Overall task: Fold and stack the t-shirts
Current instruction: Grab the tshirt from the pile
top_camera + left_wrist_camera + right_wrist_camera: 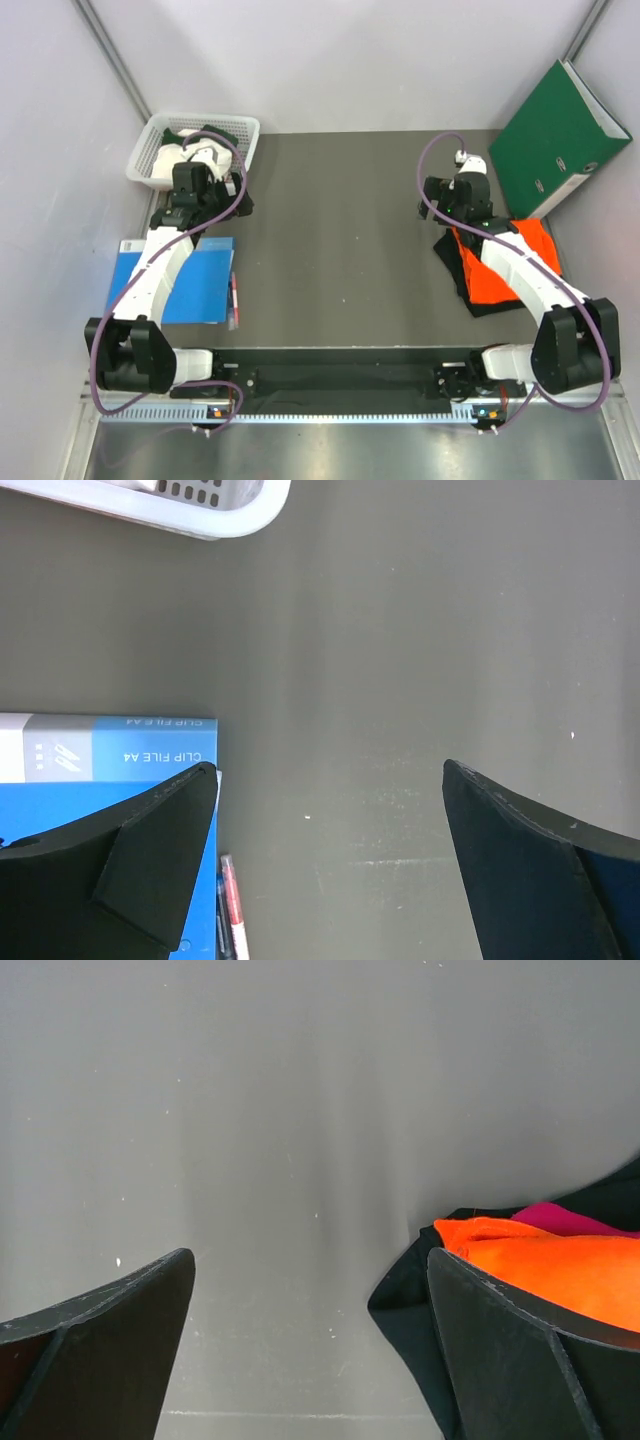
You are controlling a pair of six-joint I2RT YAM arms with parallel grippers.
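Note:
My left gripper moves open over the basket's rim next, outward and down onto the white cloth. The white cloth of the t-shirt sits bunched inside the basket.
A bright orange t-shirt lies folded on a black t-shirt at the right of the table, partly under my right arm. The right wrist view shows the orange cloth and the black cloth beside my right finger. My right gripper hovers open just left of this pile, holding nothing. A white and dark green t-shirt sits bunched in the white basket. Near the basket's front corner my left gripper is open over bare table.
A green binder leans at the back right. A blue clip file lies under my left arm, with pens along its right edge. The basket corner shows in the left wrist view. A magenta scrap peeks behind the orange cloth.

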